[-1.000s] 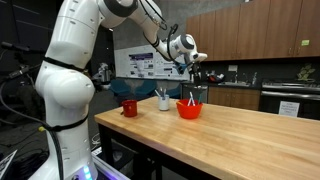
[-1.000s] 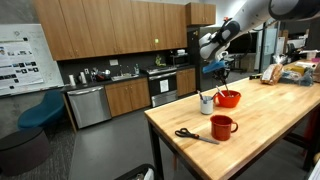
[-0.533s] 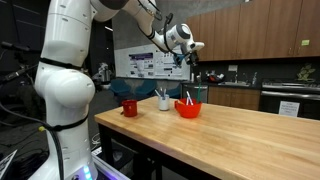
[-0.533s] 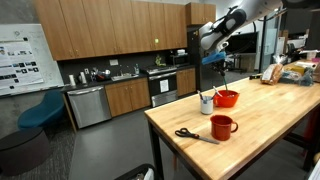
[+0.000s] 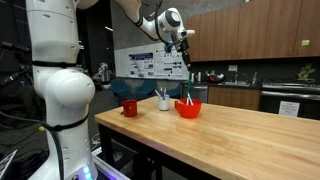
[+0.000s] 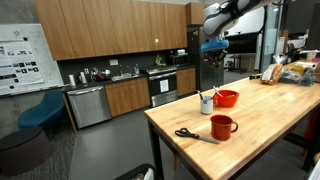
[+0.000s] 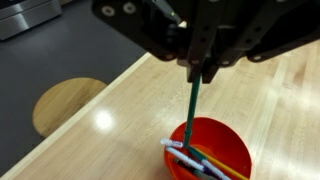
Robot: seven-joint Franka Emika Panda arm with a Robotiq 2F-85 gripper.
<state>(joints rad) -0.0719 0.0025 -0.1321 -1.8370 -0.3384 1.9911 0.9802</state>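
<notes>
My gripper will move next from above the red bowl to over the white cup beside it, then lower to release the pen, because pens already stand in that cup.
My gripper is shut on the top of a thin green pen, which hangs straight down from the jaws. Directly below it is a red bowl that holds several other pens. In both exterior views the gripper is high above the red bowl, which stands on the wooden table. The green pen dangles with its tip clear above the bowl's rim.
A white cup with pens stands next to the bowl, and a red mug sits nearer the table's end. Scissors lie near the table's edge. Bags sit at the far end.
The arm has risen steadily, lifting the green pen up out of the red bowl. The gripper stays shut on it.
</notes>
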